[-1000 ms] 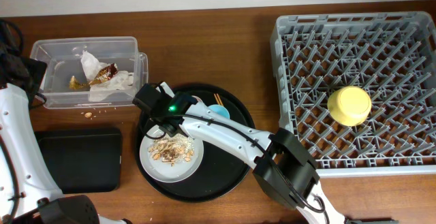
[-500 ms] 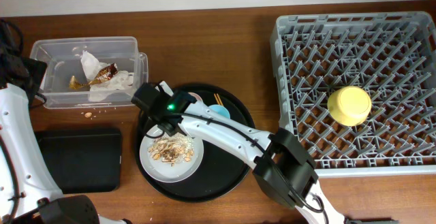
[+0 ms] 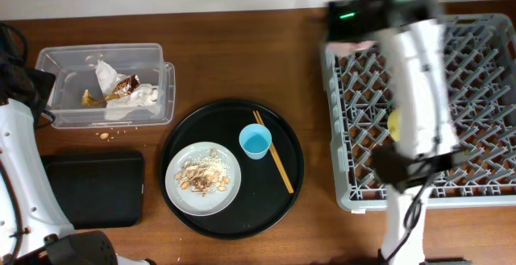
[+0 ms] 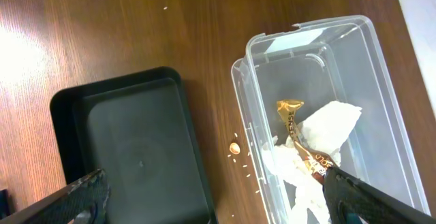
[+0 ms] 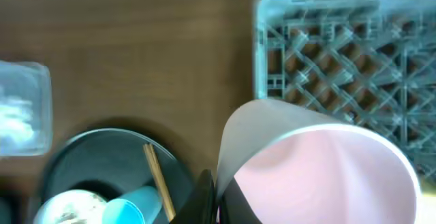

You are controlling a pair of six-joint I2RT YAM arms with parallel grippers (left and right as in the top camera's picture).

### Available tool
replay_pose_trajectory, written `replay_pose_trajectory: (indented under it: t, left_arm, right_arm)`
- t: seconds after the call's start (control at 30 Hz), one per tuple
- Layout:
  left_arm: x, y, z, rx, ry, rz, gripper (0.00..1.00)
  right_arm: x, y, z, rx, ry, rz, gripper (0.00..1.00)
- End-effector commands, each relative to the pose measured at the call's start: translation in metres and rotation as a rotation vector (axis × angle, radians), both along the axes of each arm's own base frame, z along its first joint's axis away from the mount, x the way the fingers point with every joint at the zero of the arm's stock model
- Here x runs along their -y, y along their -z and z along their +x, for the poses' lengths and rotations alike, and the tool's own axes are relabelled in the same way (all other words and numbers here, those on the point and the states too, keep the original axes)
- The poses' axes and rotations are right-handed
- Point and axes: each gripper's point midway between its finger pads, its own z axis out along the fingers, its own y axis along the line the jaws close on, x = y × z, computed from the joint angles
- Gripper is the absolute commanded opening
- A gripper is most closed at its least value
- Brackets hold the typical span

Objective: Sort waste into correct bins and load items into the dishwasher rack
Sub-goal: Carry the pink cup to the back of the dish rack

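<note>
Next, my right gripper needs to tilt the pink cup (image 5: 327,176) and carry it down, away from the rack's corner, onto the rack's wires beyond the yellow bowl (image 3: 393,125).
My right gripper (image 3: 355,17) hangs over the far left corner of the grey dishwasher rack (image 3: 476,64), shut on the rim of the pink cup (image 5: 327,176). The right arm hides most of the yellow bowl (image 3: 393,125) in the rack. The blue cup (image 3: 255,142), the chopsticks (image 3: 274,159) and the grey plate (image 3: 230,192) with food scraps (image 3: 201,178) lie on the round black tray (image 3: 242,221). My left gripper (image 4: 218,207) is open and empty, above the gap between the shallow black tray (image 4: 129,142) and the clear tub (image 4: 381,94). The tub holds white paper (image 3: 137,97) and a brown-gold wrapper (image 3: 122,86).
A few crumbs (image 3: 105,134) lie on the wooden table between the tub and the black tray. The left arm (image 3: 20,160) runs along the table's left edge. The right arm (image 3: 419,96) crosses the left part of the rack.
My right arm has left the round tray with the pink cup and swung up and right to the rack's far left corner. The left arm has not moved.
</note>
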Motion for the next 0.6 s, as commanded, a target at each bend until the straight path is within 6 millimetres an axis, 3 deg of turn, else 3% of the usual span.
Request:
replay_pose_trajectory:
  t: [0.0,0.07,0.13,0.33,0.43,0.57]
  left_arm:
    - [-0.002,0.001,0.0,-0.001,-0.011,0.003,0.99]
    - [-0.002,0.001,0.0,-0.001,-0.011,0.003,0.99]
    - [-0.002,0.001,0.0,-0.002,-0.011,0.003,0.99]
    - [-0.002,0.001,0.0,-0.002,-0.011,0.003,0.99]
    - [-0.002,0.001,0.0,-0.002,-0.011,0.003,0.99]
    - [-0.002,0.001,0.0,-0.002,-0.011,0.003,0.99]
  right_arm:
    - [0.041,-0.018,-0.003,-0.014,-0.036,0.378,0.04]
    - [0.085,-0.01,-0.004,-0.014,-0.033,0.491,0.04]
    - [0.115,0.012,-0.008,-0.021,-0.07,0.579,0.04]
    - [0.126,0.053,0.006,0.097,-0.145,0.963,0.04]
    - [0.126,0.081,0.01,0.115,-0.148,1.012,0.04]
    - [0.161,0.083,0.016,0.149,-0.059,1.015,0.04]
